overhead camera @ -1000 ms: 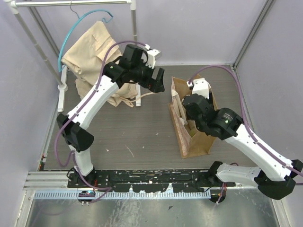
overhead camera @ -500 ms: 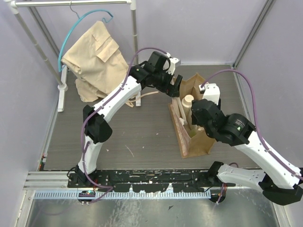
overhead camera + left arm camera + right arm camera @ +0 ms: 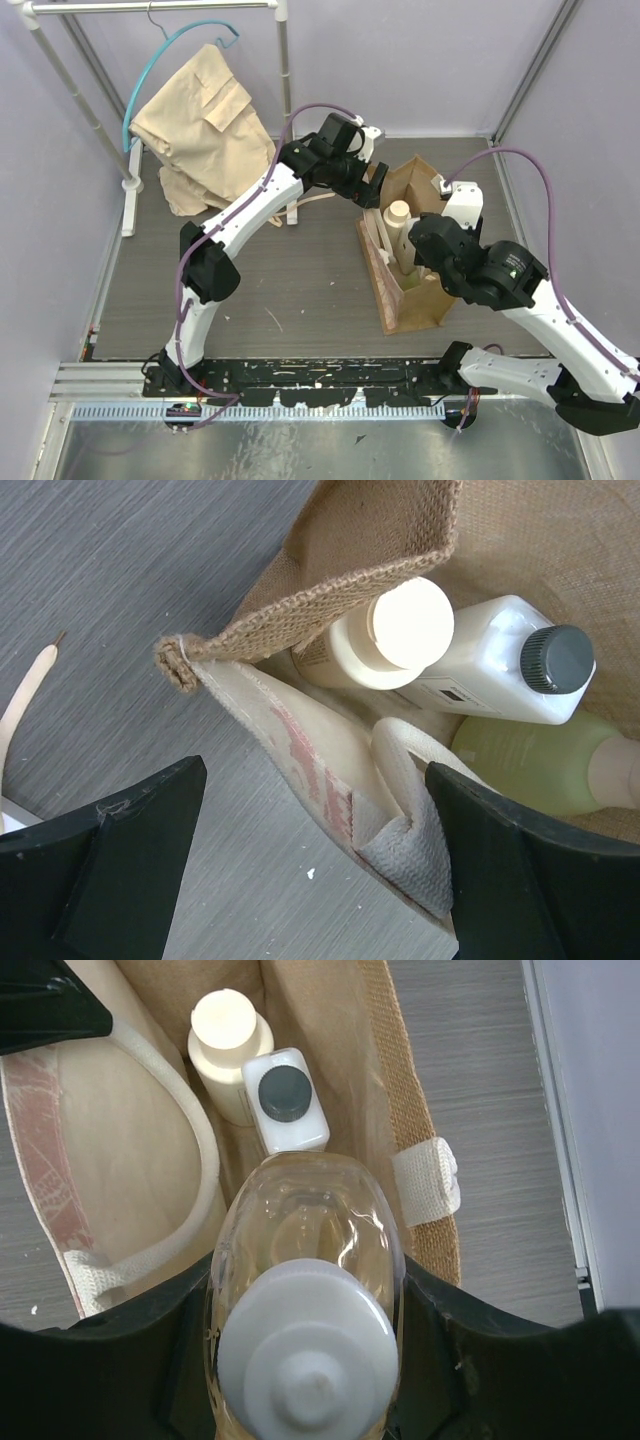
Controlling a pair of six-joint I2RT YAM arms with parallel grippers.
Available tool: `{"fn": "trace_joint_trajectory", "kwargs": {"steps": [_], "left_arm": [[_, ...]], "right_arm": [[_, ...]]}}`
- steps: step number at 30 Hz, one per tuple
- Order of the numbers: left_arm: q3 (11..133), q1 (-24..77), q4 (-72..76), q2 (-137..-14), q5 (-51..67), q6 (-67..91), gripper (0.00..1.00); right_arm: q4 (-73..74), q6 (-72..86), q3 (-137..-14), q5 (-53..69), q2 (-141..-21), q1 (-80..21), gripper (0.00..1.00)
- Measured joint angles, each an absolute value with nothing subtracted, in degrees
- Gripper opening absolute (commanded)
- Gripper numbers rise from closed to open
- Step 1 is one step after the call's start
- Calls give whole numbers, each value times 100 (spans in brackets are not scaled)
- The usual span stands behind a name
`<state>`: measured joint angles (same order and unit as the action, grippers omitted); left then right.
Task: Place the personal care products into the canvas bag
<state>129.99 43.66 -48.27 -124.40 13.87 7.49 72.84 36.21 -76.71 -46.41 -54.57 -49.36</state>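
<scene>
The robot's right gripper will next move down and to the left in the top view, into the gap beside the white bottle, and release there, since that gap is empty.
The tan canvas bag (image 3: pixel 418 290) stands upright right of centre. Inside it are the cream round-capped bottle (image 3: pixel 412 622), the white rectangular bottle with black cap (image 3: pixel 480 670) and the translucent green-yellow bottle (image 3: pixel 540 765). The cream bottle (image 3: pixel 232 1045) and the white bottle (image 3: pixel 290 1100) also show in the right wrist view. My left gripper (image 3: pixel 315 880) is open, straddling the bag's left wall and a pale cream handle (image 3: pixel 420 830) at the far rim (image 3: pixel 372 188). My right gripper (image 3: pixel 305 1305) is shut on the amber bottle with white cap (image 3: pixel 305 1230), held over the bag's mouth.
A beige garment (image 3: pixel 200 120) hangs from a teal hanger on a white rack (image 3: pixel 130 180) at the back left. A loose cream strap (image 3: pixel 312 200) lies on the floor by the rack's foot. Purple walls close in the back and both sides.
My left arm swung right from the garment to the bag's far rim. The cream bottle now shows from above. My right arm shifted slightly right.
</scene>
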Motion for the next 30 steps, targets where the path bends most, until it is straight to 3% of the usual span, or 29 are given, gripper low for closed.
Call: {"fn": "trace_joint_trajectory", "kwargs": {"steps": [13, 30], "left_arm": [[12999, 4366, -4827, -12440, 1334, 659, 98], [12982, 4366, -4827, -12438, 1337, 622, 98]], "right_arm": [[8040, 3935, -8221, -4571, -5959, -4939, 1], [6984, 3673, -7546, -4753, -5754, -4939, 1]]}}
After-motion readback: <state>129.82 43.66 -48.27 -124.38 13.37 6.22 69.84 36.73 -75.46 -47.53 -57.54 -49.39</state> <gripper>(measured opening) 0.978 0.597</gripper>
